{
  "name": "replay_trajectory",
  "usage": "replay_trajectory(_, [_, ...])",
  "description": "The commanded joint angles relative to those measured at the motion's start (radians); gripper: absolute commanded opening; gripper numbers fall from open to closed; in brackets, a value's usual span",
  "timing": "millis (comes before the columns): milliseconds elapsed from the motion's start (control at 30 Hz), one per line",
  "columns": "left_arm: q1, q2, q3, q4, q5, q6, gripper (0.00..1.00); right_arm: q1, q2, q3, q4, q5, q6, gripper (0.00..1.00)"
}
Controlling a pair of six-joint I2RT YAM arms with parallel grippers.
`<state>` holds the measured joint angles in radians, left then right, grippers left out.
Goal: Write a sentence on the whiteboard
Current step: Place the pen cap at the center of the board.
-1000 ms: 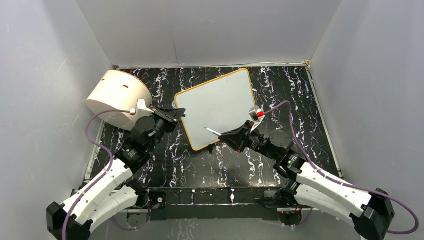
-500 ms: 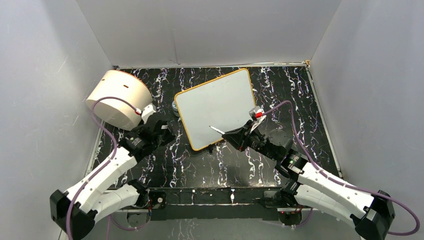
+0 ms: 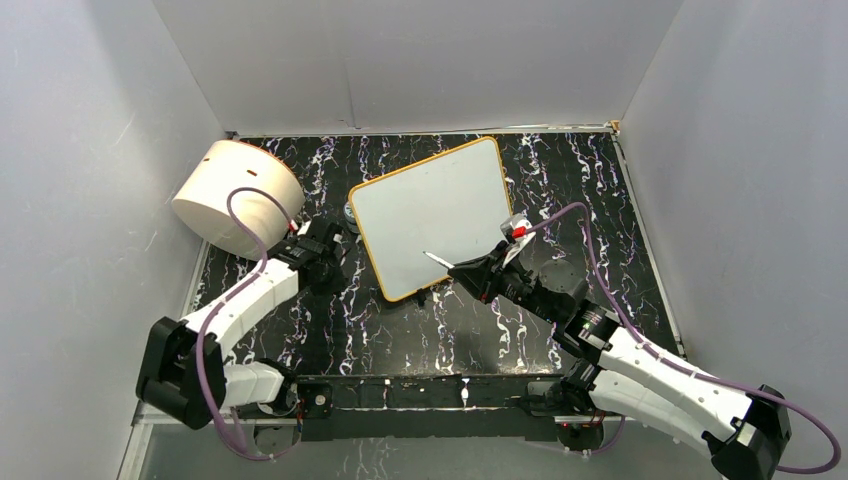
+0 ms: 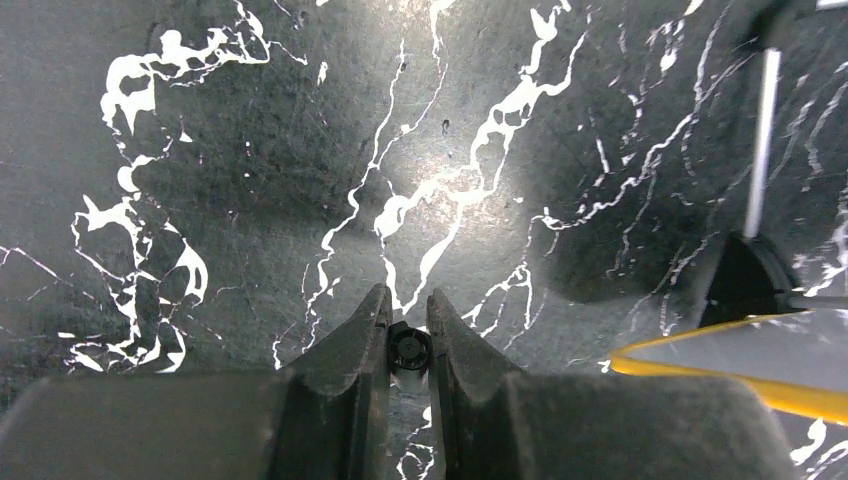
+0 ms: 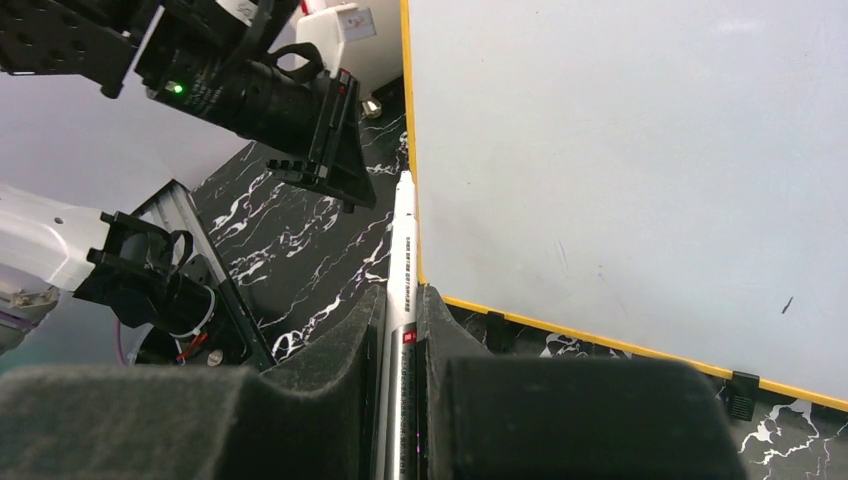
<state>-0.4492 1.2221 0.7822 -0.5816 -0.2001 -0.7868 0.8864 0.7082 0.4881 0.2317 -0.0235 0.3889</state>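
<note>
I should next move my left gripper down toward the bare marbled tabletop and let go of the small black cap, because that tabletop is directly below the gripper, clear of the board.
The whiteboard, glossy white with an orange rim, lies tilted on the black marbled table; it also shows in the right wrist view. No sentence shows on it, only a tiny black mark. My right gripper is shut on a white marker, whose tip points over the board's near left edge. My left gripper is low over the table left of the board, shut on a small black cap.
A big cream cylinder lies at the back left. Black clip feet stick out from the board's near rim. The board's orange corner and one clip foot lie right of my left gripper. Grey walls enclose the table.
My left arm has swung its elbow forward and slightly to the right and pulled its gripper down and away from the board's left edge. My right gripper has shifted the marker slightly right.
</note>
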Motion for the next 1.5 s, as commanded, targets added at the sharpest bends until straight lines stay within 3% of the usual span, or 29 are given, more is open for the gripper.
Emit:
replay_trajectory(0, [0.015,0.062,0.009,0.018,0.042,0.085,0.00,0.002,-0.014,0.047,0.024,0.018,-0.015,0.00])
replay_trajectory(133, [0.020,0.124,0.011,0.030,0.058,0.111,0.01,0.002,-0.009,0.048,0.024,0.017,-0.015,0.00])
replay_trajectory(633, [0.021,0.178,-0.031,0.055,0.029,0.126,0.28,0.003,0.001,0.055,0.020,0.018,-0.010,0.00])
replay_trajectory(767, [0.021,0.167,-0.036,0.058,0.022,0.119,0.31,0.003,0.003,0.054,0.020,0.017,-0.007,0.00])
replay_trajectory(1100, [0.021,-0.045,0.000,0.055,-0.052,0.150,0.51,0.003,0.023,0.084,-0.016,0.046,-0.036,0.00])
replay_trajectory(1467, [0.026,-0.228,0.047,0.222,-0.099,0.297,0.74,0.002,0.065,0.153,-0.047,0.043,-0.079,0.00])
